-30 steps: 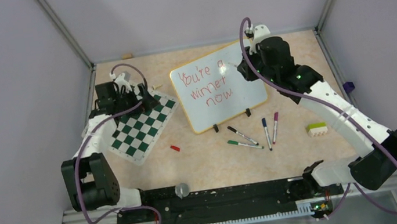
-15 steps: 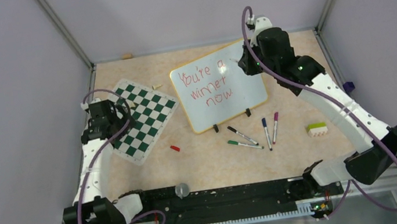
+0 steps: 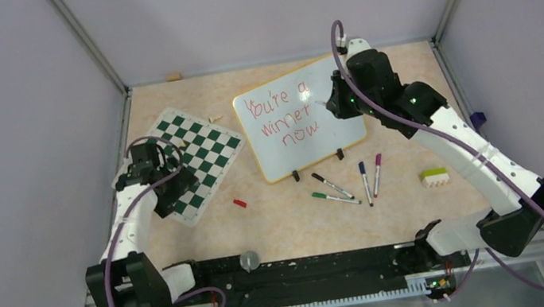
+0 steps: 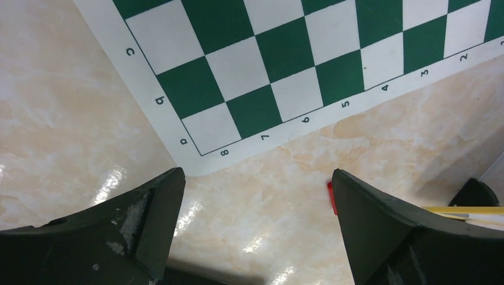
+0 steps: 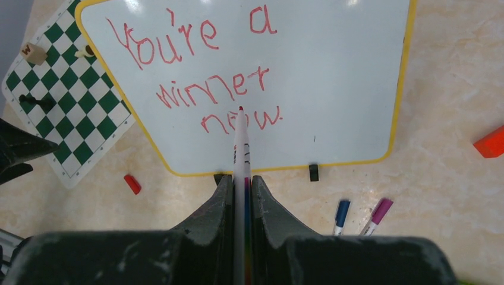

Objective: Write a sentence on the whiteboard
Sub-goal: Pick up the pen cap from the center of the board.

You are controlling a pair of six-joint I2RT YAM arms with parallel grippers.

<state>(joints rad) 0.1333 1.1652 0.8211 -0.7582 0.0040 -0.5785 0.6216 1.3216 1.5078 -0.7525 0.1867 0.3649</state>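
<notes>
The left gripper shifts and lowers next onto the red cap point(image 3: 240, 203) point(image 4: 332, 198), below it and to its right in the top view, as the marker is uncapped.
The whiteboard point(image 3: 338, 123), yellow-framed with two black clips on its near edge, lies at the table's centre back and reads "You're a winner now" in red. It also shows in the right wrist view point(image 5: 339, 83). My right gripper point(image 3: 328, 102) is over the board's right part, shut point(image 5: 241, 179) on a white marker point(image 5: 241, 147) with a red tip. The tip points at the word "now"; I cannot tell whether it touches. My left gripper point(image 3: 177, 189) is open and empty point(image 4: 257, 175) over the near corner of the chess mat point(image 3: 193, 160).
A red cap point(image 3: 240, 203) lies on the table, near my left gripper's right finger point(image 4: 330, 196). Black point(image 3: 331, 185), green point(image 3: 334, 198), blue point(image 3: 364, 181) and magenta point(image 3: 377, 174) markers lie in front of the board. A green-and-white block point(image 3: 434, 176) lies at right. Chess pieces point(image 5: 35, 53) stand on the mat.
My left arm has pulled back from the mat's far side to its near corner. My right gripper has shifted slightly toward me over the board with the marker.
</notes>
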